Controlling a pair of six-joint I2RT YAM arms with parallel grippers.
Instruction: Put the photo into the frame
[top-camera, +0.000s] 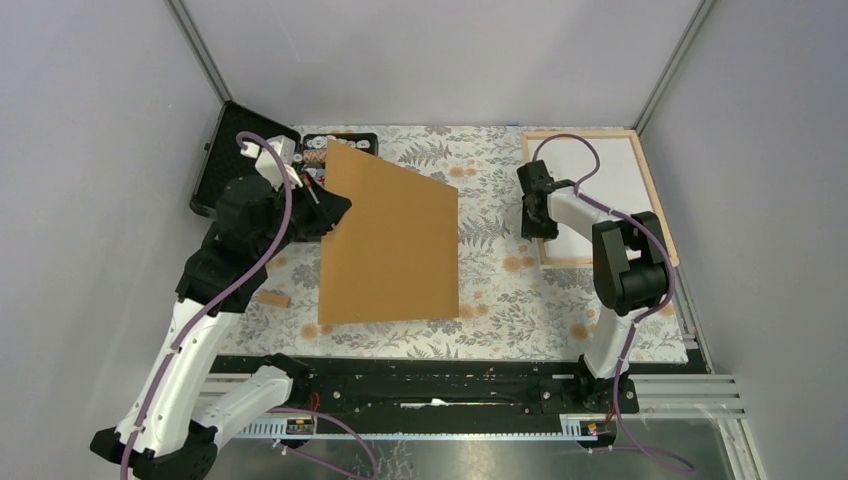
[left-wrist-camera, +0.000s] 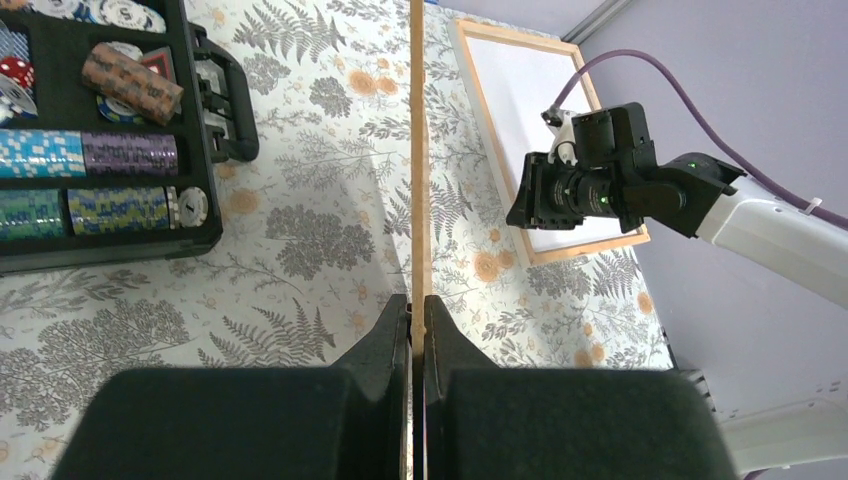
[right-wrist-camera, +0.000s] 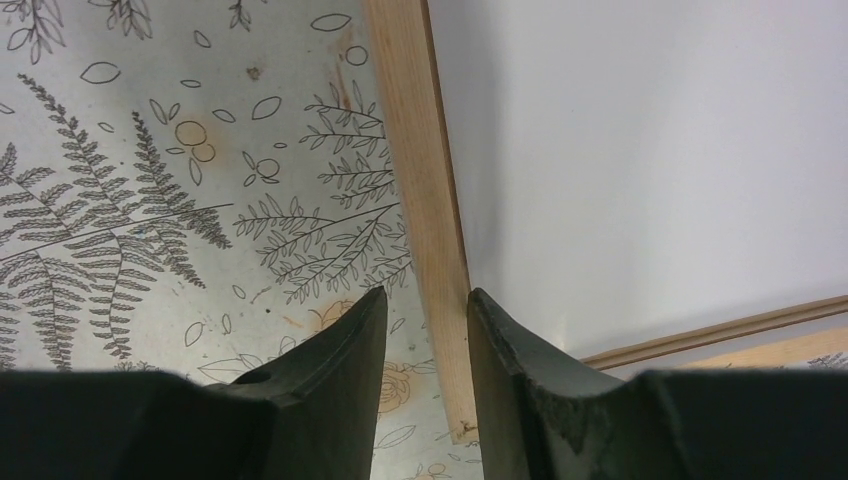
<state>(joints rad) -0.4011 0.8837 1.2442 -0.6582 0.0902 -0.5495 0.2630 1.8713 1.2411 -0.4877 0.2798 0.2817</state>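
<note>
The white-filled frame is to the left gripper's right in the top view. The left gripper next needs to turn, move the backing board (top-camera: 390, 240) toward the frame and let it go.
The frame (top-camera: 580, 132), light wood, lies flat at the back right. A plain white sheet (top-camera: 610, 180) fills it, and no picture side shows. My right gripper (top-camera: 533, 232) is open over the frame's left rail (right-wrist-camera: 415, 150) near its near corner. One finger is on the tablecloth side and the other over the white sheet (right-wrist-camera: 650, 150), with the gripper (right-wrist-camera: 425, 300) not closed on the rail. My left gripper (top-camera: 325, 210) is shut on the left edge of the brown cardboard backing board (top-camera: 390, 240), held tilted up. The left wrist view shows the board edge-on (left-wrist-camera: 418, 150) in the gripper (left-wrist-camera: 417, 310).
An open black case of poker chips (top-camera: 215, 160) sits at the back left, also in the left wrist view (left-wrist-camera: 100, 150). A small wooden piece (top-camera: 272, 298) lies on the floral cloth near the left arm. Grey walls close in on three sides.
</note>
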